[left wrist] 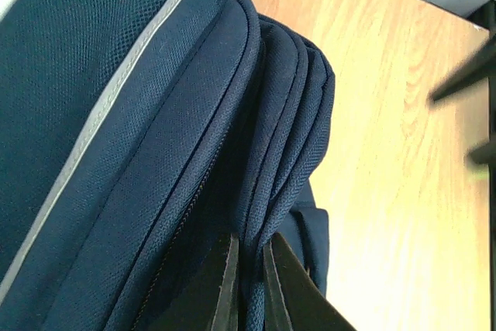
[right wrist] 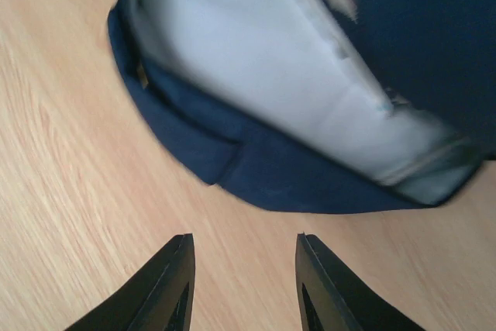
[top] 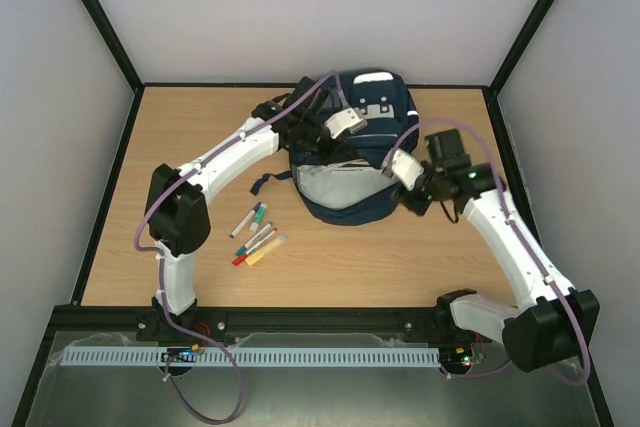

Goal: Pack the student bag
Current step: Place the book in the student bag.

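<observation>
My left gripper needs to move back next over the bag's light grey opening (top: 352, 185), which is uncovered between it and my base, and let go of the navy fold there.
The student bag (top: 350, 162), navy with light grey front patches, lies at the back middle of the table. My left gripper (left wrist: 249, 249) is shut on a fold of the bag's navy fabric (left wrist: 271, 184) at its left side (top: 305, 137). My right gripper (right wrist: 245, 244) is open with nothing between its fingers, hovering over bare wood just off the bag's lower right edge (right wrist: 310, 184). In the top view the right gripper (top: 412, 199) sits beside the bag's right side.
Several coloured markers (top: 256, 235) lie on the wooden table (top: 380, 267) left of the bag's front. Black frame posts and grey walls surround the table. A dark strap (top: 270, 180) trails from the bag's left.
</observation>
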Robot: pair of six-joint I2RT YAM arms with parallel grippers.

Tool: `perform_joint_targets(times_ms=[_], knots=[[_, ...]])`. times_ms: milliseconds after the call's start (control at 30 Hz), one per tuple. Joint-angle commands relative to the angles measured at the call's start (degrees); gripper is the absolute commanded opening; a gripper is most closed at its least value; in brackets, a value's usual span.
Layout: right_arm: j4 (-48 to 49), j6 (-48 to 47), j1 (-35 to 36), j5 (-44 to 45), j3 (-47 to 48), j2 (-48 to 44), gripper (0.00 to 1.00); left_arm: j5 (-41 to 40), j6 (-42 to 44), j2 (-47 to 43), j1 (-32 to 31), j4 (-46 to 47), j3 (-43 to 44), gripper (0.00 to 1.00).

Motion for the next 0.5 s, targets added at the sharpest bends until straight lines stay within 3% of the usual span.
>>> perform_joint_targets(times_ms=[0,267,467], knots=[[-9.45,6.62,-6.80,-7.57,11.77,1.71,0.36,5.71,-1.57,-4.81,-0.57,0.25,-3.42,0.02],[-11.34,16.17,-19.33,-15.22,30.22,13.99,0.33,5.14,-2.40,-1.70,-8.12,2.80,-4.64,0.02],[-10.17,19.85,-20.96,-17.23,31.88,18.48,0.33,0.72,-3.71,5.64,-16.42,4.97,1.57,0.03]])
